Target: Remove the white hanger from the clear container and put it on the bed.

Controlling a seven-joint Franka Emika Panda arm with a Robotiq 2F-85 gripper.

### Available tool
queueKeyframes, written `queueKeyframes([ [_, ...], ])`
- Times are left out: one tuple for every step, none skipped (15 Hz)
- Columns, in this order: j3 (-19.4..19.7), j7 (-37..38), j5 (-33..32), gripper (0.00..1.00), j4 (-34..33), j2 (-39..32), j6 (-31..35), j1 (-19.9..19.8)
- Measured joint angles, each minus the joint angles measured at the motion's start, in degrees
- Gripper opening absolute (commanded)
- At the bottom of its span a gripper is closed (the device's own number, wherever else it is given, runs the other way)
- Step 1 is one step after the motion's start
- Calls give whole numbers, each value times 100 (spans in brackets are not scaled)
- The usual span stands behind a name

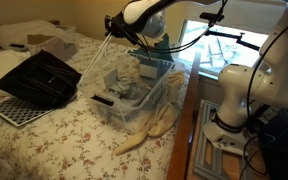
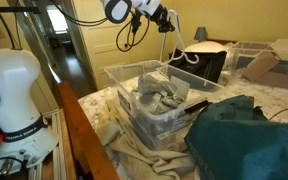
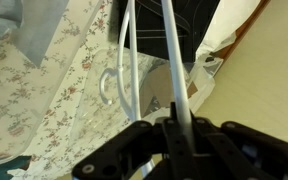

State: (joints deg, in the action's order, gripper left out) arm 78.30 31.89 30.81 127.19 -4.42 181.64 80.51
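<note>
My gripper will next move slightly outward, high beyond the clear container (image 1: 134,95), then release the white hanger, already over the flowered bed.
My gripper (image 1: 124,28) is shut on the white hanger (image 1: 94,60) and holds it in the air above and beside the clear container (image 1: 134,95). The hanger hangs down slanted over the flowered bed (image 1: 44,140). In an exterior view the gripper (image 2: 162,20) is high behind the container (image 2: 144,100), and the hanger (image 2: 181,45) dangles below it. In the wrist view the jaws (image 3: 179,130) clamp a white bar of the hanger (image 3: 174,60), and its hook shows over the bedspread (image 3: 44,110).
The container holds crumpled cloths (image 2: 159,95), and a black stick-like object (image 2: 196,105) lies on its rim. A black open case (image 1: 39,78) lies on the bed. A teal bag (image 2: 249,140) lies close by. The robot base (image 1: 234,110) stands beside the bed.
</note>
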Motion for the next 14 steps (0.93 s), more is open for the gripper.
queueKeyframes([
  [-69,53,0,1,-23,-91,-30,-62],
  [-162,110,0,1,-49,-180,-58,-146],
  [-277,168,0,1,-86,-266,-99,-253],
  [-412,220,0,9,-133,-352,-150,-382],
  [-563,265,4,31,-186,-439,-206,-531],
  [-724,300,12,33,-247,-521,-261,-693],
  [-895,326,25,35,-315,-607,-333,-869],
  [-1077,351,51,42,-392,-697,-408,-1058],
  [-1258,370,76,47,-478,-785,-480,-1249],
  [-1441,381,106,54,-570,-874,-542,-1443],
  [-1616,385,146,62,-665,-965,-604,-1637],
  [-1787,385,191,68,-768,-1058,-665,-1828],
  [-1947,385,238,76,-870,-1152,-708,-2011],
  [-2100,385,277,82,-969,-1250,-744,-2190],
])
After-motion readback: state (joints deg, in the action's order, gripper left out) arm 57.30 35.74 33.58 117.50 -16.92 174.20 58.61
